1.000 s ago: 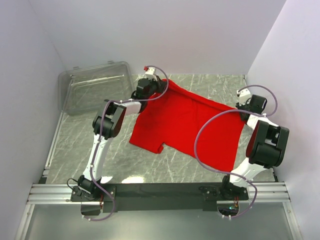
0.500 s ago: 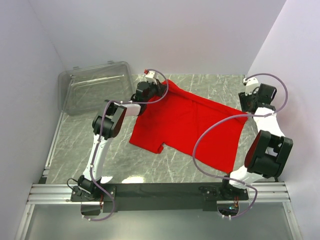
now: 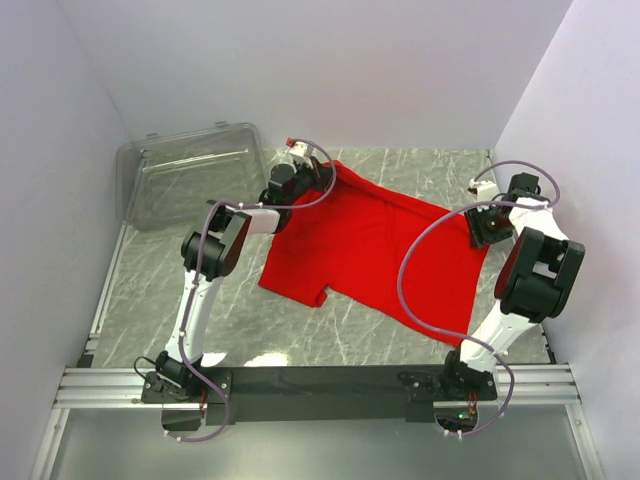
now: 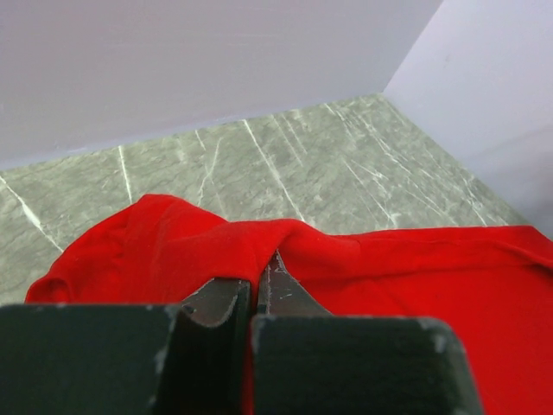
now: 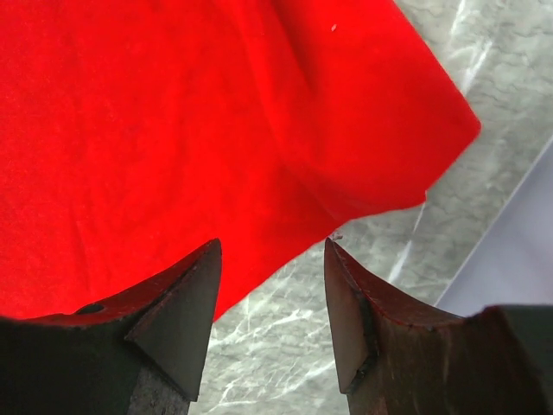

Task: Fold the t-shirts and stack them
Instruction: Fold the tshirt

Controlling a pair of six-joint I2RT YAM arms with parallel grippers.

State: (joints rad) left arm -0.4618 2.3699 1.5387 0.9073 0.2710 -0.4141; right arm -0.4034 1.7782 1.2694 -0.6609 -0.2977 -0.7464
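The shirt's raised fold in my left gripper eases to the left in the top view next, toward the shirt's edge by the bin, to spread it. Then my left gripper releases it.
One red t-shirt (image 3: 375, 245) lies spread on the marble table, slanting from far left to near right. My left gripper (image 3: 312, 172) is at the shirt's far left corner. In the left wrist view that gripper (image 4: 263, 259) is shut on a raised fold of the red cloth (image 4: 389, 259). My right gripper (image 3: 483, 228) hovers over the shirt's right edge. In the right wrist view it (image 5: 272, 246) stands open with nothing between its fingers. Below it the edge of the shirt (image 5: 173, 130) crosses the bare table.
A clear plastic bin (image 3: 190, 175) lies at the far left against the wall. White walls close in the table on the left, back and right. The right wall stands close to my right arm (image 3: 535, 265).
My right gripper opened, swung back toward the far right corner, then came down again over the shirt's right edge. My left gripper, still shut on the cloth, shifted slightly toward the front.
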